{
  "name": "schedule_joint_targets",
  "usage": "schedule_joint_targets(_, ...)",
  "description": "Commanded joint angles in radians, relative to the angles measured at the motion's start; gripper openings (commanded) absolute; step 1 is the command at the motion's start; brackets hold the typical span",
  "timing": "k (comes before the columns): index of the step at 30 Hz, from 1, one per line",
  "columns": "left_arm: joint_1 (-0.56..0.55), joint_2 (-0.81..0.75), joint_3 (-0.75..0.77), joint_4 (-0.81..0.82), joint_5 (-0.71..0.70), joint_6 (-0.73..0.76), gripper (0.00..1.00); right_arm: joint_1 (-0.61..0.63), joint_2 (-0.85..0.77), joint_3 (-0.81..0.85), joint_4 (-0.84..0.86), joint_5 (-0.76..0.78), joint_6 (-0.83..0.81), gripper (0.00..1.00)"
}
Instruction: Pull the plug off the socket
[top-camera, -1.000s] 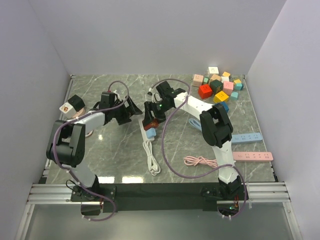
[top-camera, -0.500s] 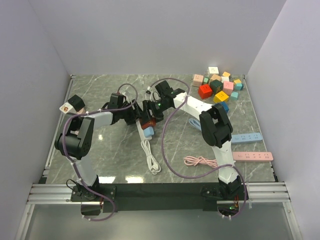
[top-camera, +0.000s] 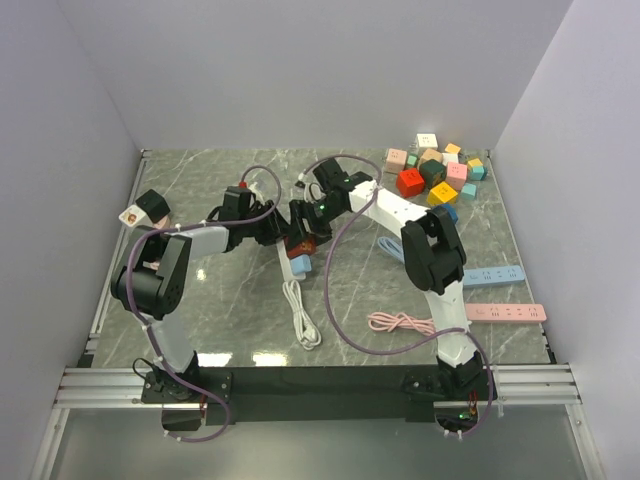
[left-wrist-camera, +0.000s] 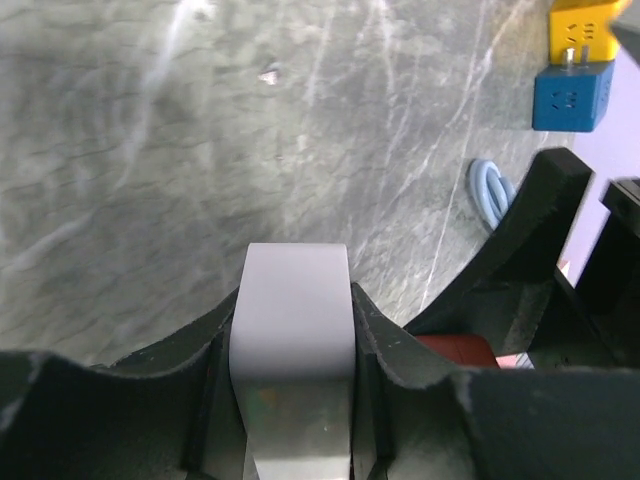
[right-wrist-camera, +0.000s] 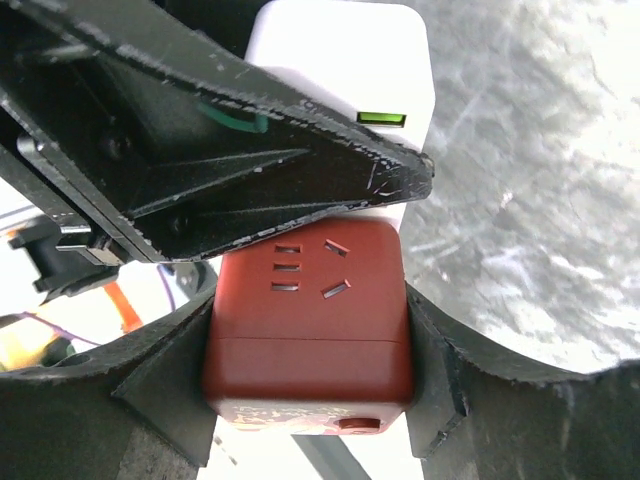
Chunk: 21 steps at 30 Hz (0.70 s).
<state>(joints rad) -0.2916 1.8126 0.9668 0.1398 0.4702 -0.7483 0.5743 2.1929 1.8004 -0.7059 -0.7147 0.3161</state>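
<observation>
My right gripper pulls the red plug (top-camera: 304, 244) up off the socket strip and outward next, then releases it on the adapter pile's far edge (top-camera: 413, 150), since loose cubes lie there.
The plug is a red cube adapter (right-wrist-camera: 310, 320) with slot holes on its upper face, seated on the white socket strip (right-wrist-camera: 345, 60). My right gripper (right-wrist-camera: 310, 335) is shut on the red cube, one finger on each side. From the left, my left gripper (left-wrist-camera: 295, 300) is shut on the white socket strip (left-wrist-camera: 295, 320), pads pressed against both long sides. In the top view both grippers meet mid-table, left gripper (top-camera: 274, 232) beside right gripper (top-camera: 303, 237); the red plug (top-camera: 304, 244) peeks out below them. The strip's white cable (top-camera: 301, 318) trails toward the near edge.
Several coloured cube adapters (top-camera: 435, 170) are piled at the back right. A blue strip (top-camera: 492, 275) and a pink strip (top-camera: 400, 322) lie right of the right arm, and a pink cable left of it. A blue cable (top-camera: 390, 247) lies under that arm. A black-and-white cube (top-camera: 148, 207) sits far left.
My left arm has swung right to the white strip and its jaws have come in from wide open onto the strip's sides. The right gripper has kept its hold on the red plug.
</observation>
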Motion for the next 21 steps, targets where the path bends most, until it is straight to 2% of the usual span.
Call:
schedule_joint_targets(1,0.003,0.002,-0.063,-0.131,-0.056,0.125,0.01,-0.157,-0.107,0.022,0.022,0.023,-0.017,0.0)
schedule_joint_targets(5,0.003,0.008,-0.077,-0.135,-0.062,0.124,0.01,-0.237,-0.131,0.022,0.002,0.026,-0.032,0.0)
schedule_joint_targets(11,0.003,0.031,-0.065,-0.137,-0.062,0.135,0.01,-0.294,-0.17,0.011,0.022,-0.009,-0.022,0.0)
schedule_joint_targets(15,0.003,0.047,-0.057,-0.171,-0.059,0.138,0.01,-0.284,-0.194,0.039,-0.029,0.061,-0.034,0.0)
schedule_joint_targets(18,0.003,0.053,-0.051,-0.174,-0.061,0.136,0.01,-0.255,-0.246,0.007,-0.027,0.167,-0.019,0.0)
schedule_joint_targets(21,0.005,0.06,-0.039,-0.186,-0.062,0.141,0.01,-0.243,-0.291,-0.062,-0.024,0.191,-0.003,0.0)
